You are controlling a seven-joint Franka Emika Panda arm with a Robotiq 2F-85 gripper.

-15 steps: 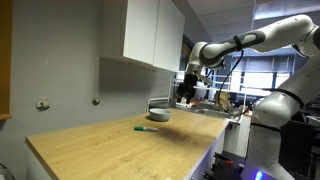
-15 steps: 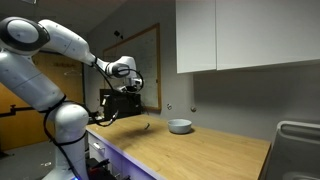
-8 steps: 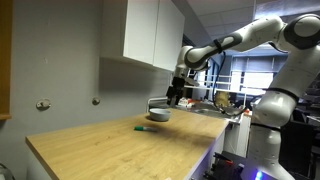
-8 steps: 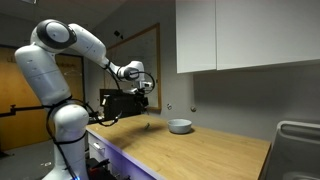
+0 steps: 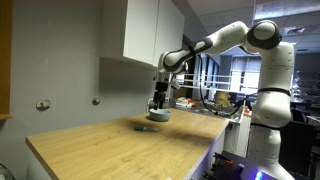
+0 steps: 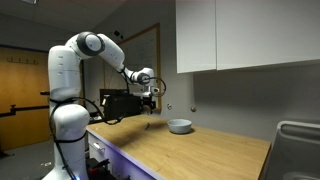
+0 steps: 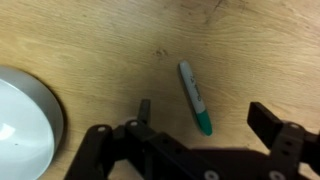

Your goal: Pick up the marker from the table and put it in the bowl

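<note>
My gripper is above the marker, which lies slanted between its open fingers. It will go down with a slight turn, so its fingers are on both sides of the marker's grey body (image 7: 190,88), and close.
The green marker (image 7: 194,97) lies flat on the wooden table (image 7: 100,40), its green cap pointing away from me. It also shows in both exterior views (image 5: 143,128) (image 6: 147,126). My gripper (image 7: 205,118) is open and empty, hovering above the marker, which lies between the two fingers in the wrist view. In both exterior views the gripper (image 5: 157,103) (image 6: 149,101) hangs well above the table. The grey bowl (image 7: 22,120) is at the wrist view's left edge, and it also shows in both exterior views (image 5: 159,114) (image 6: 180,126), a short way from the marker.
White wall cabinets (image 5: 150,30) hang above the table's back edge. A sink (image 6: 297,140) sits at one end of the counter. A desk with a monitor (image 6: 122,103) stands beyond the other end.
The arm has swung across the counter, carrying the gripper from past the bowl to a spot above the marker. Marker and bowl have not moved.
</note>
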